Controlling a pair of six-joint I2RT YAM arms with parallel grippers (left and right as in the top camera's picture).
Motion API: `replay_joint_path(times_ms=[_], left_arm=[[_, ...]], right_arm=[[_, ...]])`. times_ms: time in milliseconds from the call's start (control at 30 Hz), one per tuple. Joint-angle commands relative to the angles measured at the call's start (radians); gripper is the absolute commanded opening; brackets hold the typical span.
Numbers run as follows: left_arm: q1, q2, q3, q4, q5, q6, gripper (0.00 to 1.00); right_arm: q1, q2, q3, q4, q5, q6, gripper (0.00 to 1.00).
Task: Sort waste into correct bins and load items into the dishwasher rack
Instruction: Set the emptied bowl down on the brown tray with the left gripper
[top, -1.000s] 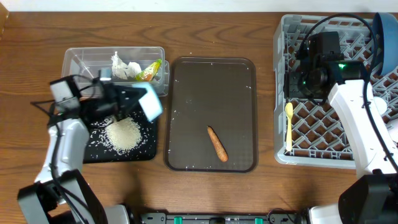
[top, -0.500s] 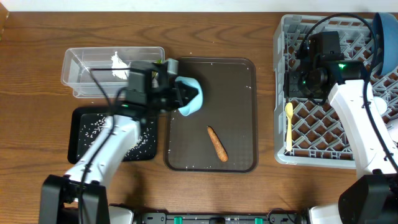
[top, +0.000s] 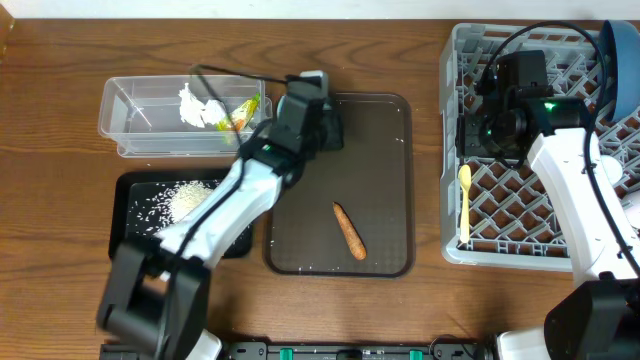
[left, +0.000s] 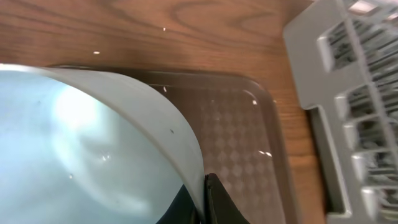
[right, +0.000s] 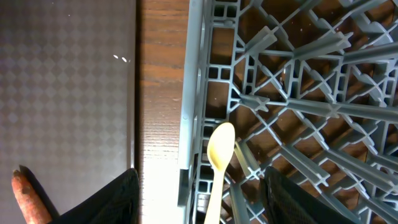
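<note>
I should lower my left gripper toward the rack over the brown tray (top: 380, 150) and let go of the light-blue bowl's rim.
My left gripper (top: 325, 128) reaches over the top of the brown serving tray (top: 380, 150) and is shut on the rim of the light-blue bowl (left: 93, 162), which the wrist hides from overhead. In the left wrist view the fingers (left: 202, 199) pinch the light-blue bowl's wall. An orange food stick (top: 349, 230) lies on the brown tray. My right gripper (right: 205, 199) is open over the left edge of the grey dishwasher rack (top: 520, 215), just above the pale yellow spoon (right: 217, 155). The dark-blue bowl (top: 620, 60) stands in the rack. I see no white bowl or pink cup.
The clear tub (top: 135, 115) holds the white tissue (top: 200, 108) and the yellow-green wrapper (top: 240, 112). The black tray (top: 135, 245) in front of it holds rice grains (top: 190, 198). The rack (left: 354, 93) is to the right of the light-blue bowl.
My left arm has swung right from over the black tray to the top of the brown tray, carrying the light-blue bowl. The right arm has not moved.
</note>
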Motion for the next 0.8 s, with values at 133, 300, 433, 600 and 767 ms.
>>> replay_joint_path(times_ms=[133,300,433,600,767], left_arm=[[-0.081,0.153,0.089,-0.010,-0.038,0.073,0.06],[-0.119,0.195,0.088,-0.040,-0.038,0.073,0.06],[-0.122,0.194,0.089,-0.043,-0.038,0.073,0.08],[-0.114,0.186,0.089,-0.056,-0.038,0.084,0.40],[-0.082,0.116,0.089,-0.133,-0.038,0.084,0.50]], right_arm=[[-0.004,0.008,-0.006,0.001,-0.004,0.008,0.62],[-0.004,0.008,-0.006,0.002,-0.004,0.008,0.63],[-0.004,0.008,-0.006,0.006,-0.004,0.008,0.63],[-0.003,0.008,-0.006,0.034,-0.004,0.008,0.64],[-0.003,0.008,-0.006,0.086,-0.030,0.008,0.68]])
